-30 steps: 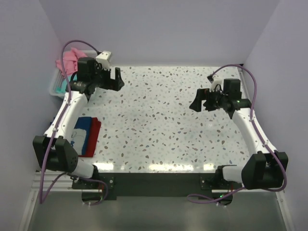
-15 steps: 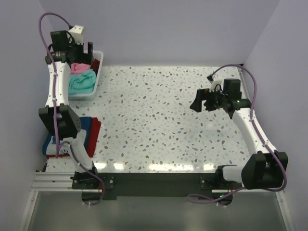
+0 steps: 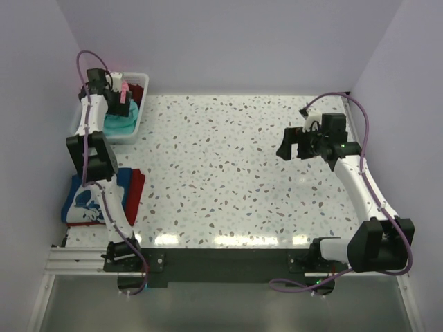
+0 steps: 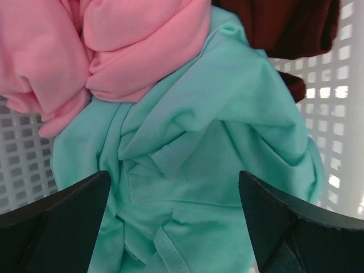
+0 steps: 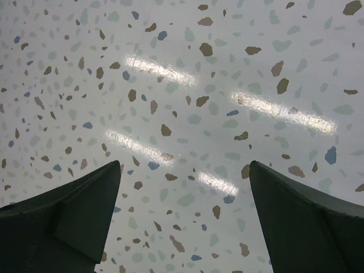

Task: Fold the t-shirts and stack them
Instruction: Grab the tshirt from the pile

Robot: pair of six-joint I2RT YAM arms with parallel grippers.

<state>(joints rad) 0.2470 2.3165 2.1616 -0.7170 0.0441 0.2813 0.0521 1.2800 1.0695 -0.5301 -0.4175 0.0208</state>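
Note:
My left gripper is just above the small fold at the teal shirt's middle (image 4: 169, 161), so it needs to lower onto that fold and close its fingers.
The t-shirts lie in two places. A crumpled teal one (image 4: 216, 142), a pink one (image 4: 114, 51) and a dark maroon one (image 4: 284, 23) fill the white basket (image 4: 335, 85) at the table's far left (image 3: 140, 114). A folded blue tee with white print (image 3: 88, 200) lies over a red one (image 3: 136, 195) at the left edge. My left gripper (image 3: 116, 102) hangs open just above the teal shirt (image 3: 119, 126), its jaws (image 4: 173, 175) wide apart and holding nothing. My right gripper (image 3: 285, 149) hovers open over bare tabletop (image 5: 185, 165) on the right.
The speckled terrazzo table (image 3: 221, 180) stretches between the two arms. Lilac walls close in the left, back and right sides. The basket's slatted walls ring the left gripper closely.
The left arm swung from above the bare tabletop right of the basket up over the basket, then dropped low onto the shirts inside it. The right arm has hardly moved.

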